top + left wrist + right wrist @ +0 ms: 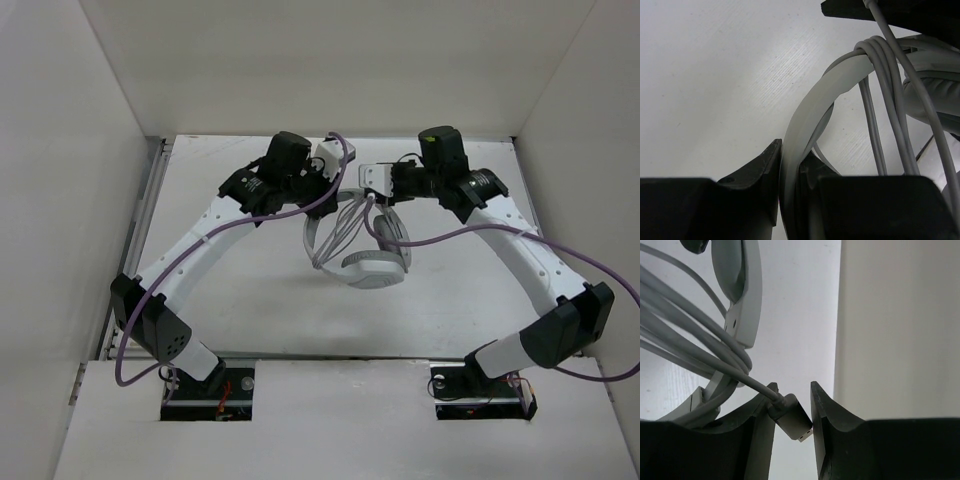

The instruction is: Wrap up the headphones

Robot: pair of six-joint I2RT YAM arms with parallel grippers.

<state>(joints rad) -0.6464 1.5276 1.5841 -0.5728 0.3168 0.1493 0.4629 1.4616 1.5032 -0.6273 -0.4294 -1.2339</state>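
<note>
The cord is already looped over the headband. Next, I should lower the headphones [375,268] with my left gripper onto the open tabletop below and release the headband there.
The light grey headphones [375,268] hang above the table between both arms, earcups low. My left gripper [790,150] is shut on the flat headband [810,105], which runs up between its fingers. The thin grey cord [890,100] is looped several times over the headband. In the right wrist view the cord [690,335] ends in a small plug [792,417]. The plug lies askew between the fingers of my right gripper [792,387], whose jaws stand apart. From above, the left gripper [335,185] and the right gripper [372,198] meet over the headband [318,235].
White walls close in the table [230,300] on the left, back and right. A wall edge [840,340] stands close behind the right gripper. Purple cables [470,232] trail along both arms.
</note>
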